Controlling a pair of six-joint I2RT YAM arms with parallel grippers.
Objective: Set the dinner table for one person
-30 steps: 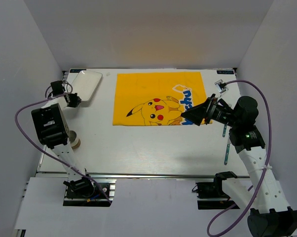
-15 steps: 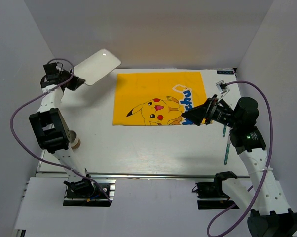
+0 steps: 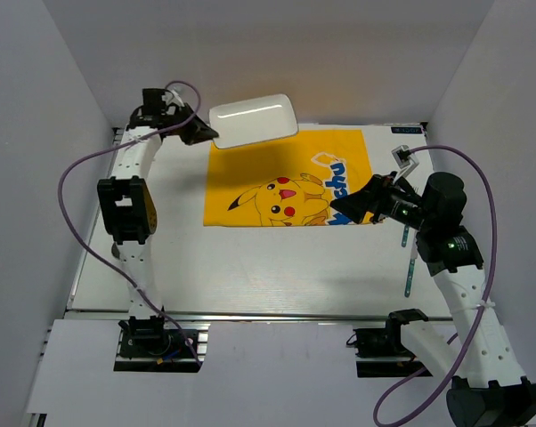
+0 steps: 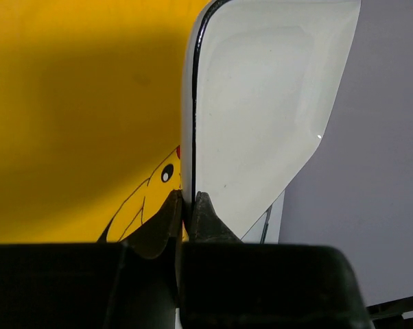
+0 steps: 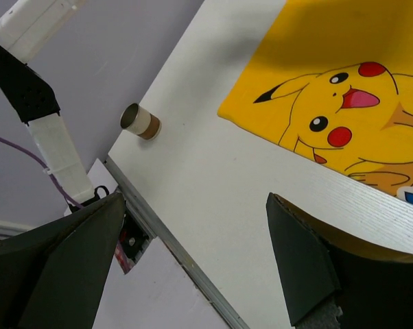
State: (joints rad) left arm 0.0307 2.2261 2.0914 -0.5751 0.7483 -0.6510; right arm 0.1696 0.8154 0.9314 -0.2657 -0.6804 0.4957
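Observation:
The left gripper lowers and shifts back toward the middle of the mat [image 3: 250,182] next, because the plate [image 3: 255,120] hangs in the air past the mat's far edge.
The white dinner table [image 3: 277,267] carries a yellow Pikachu-print mat [image 3: 250,182] at its back middle. My left gripper [image 3: 201,132] is shut on the rim of a small white rounded-rectangle plate [image 3: 255,120] and holds it in the air over the mat's back left corner. In the left wrist view the plate [image 4: 261,103] shows its broad inner face, its rim pinched in my left gripper [image 4: 186,209], with the mat [image 4: 76,103] below. My right gripper [image 3: 361,203] hovers over the mat's right edge. In the right wrist view it [image 5: 195,199] is open and empty above the table [image 5: 213,178].
A metal cup with a brown band [image 5: 141,122] stands upright near the table's left edge. A thin teal utensil [image 3: 410,267] lies along the right side. A metal rail [image 3: 277,314] runs along the near edge. Grey walls enclose the left, back and right.
My left arm has lifted the plate off the back left corner and swung it right, over the mat's corner. My right gripper has barely moved.

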